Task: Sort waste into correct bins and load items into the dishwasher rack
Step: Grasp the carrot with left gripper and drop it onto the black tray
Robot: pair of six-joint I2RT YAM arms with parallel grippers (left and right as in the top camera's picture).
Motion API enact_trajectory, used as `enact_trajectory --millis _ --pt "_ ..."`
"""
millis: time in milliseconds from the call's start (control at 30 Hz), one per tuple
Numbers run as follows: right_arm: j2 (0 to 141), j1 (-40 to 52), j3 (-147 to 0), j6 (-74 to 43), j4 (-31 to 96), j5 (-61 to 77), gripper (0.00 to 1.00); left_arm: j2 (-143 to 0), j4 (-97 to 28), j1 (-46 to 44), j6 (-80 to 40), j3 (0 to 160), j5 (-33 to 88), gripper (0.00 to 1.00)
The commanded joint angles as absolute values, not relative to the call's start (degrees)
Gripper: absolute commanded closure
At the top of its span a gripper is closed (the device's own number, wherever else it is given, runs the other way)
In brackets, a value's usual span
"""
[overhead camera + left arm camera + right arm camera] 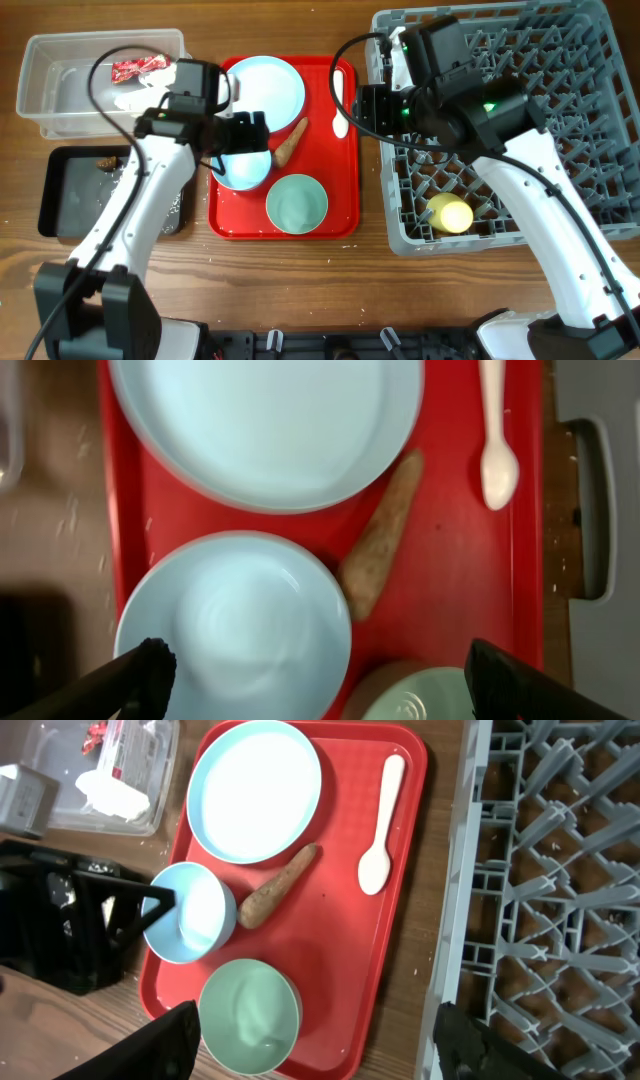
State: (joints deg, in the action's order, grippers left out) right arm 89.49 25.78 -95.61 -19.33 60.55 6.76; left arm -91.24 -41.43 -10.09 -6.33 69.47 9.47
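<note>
The brown carrot-like stick lies at a slant, so I will next move my left gripper away from the blue bowl and down onto the stick's thick end, turning it so its fingers go on both sides.
On the red serving tray [345, 215] lie a light-blue plate [265, 88], a light-blue bowl [245, 170], a pale green-blue bowl [296, 203], a brown carrot-like stick [291, 142] and a white spoon [340, 110]. My left gripper [320, 665] is open above the blue bowl [235, 625], with the stick [380, 545] just beyond it. My right gripper [318, 1025] is open and empty above the tray's right side, next to the white spoon. A yellow cup [450, 214] lies in the grey rack [560, 60].
The clear tub [50, 75] at the back left holds a red wrapper [138, 68] and white paper [135, 98]. The black tray [70, 200] in front of it holds a dark brown scrap [105, 160]. A strip of wooden table separates the red tray from the rack.
</note>
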Motion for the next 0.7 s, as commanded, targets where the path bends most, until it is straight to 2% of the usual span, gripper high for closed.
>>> enact_trajectory --millis 0,100,267,667 --pt "89.7 24.9 -96.3 -21.1 61.6 6.0 0.22 -96.7 -33.8 -13.8 6.8 69.3 9.9 0.05" --pt "89.6 23.7 -96.3 -21.0 63.5 6.0 0.22 -100.7 -29.8 -17.9 11.3 69.3 9.4 0.07" --pt "89.6 22.0 -96.3 -20.9 64.3 6.0 0.21 -107.5 -28.1 -26.2 13.3 69.3 -0.6 0.11" --pt "89.6 22.0 -96.3 -18.2 64.8 5.8 0.2 -110.4 -26.3 -26.5 7.0 69.3 -3.7 0.25"
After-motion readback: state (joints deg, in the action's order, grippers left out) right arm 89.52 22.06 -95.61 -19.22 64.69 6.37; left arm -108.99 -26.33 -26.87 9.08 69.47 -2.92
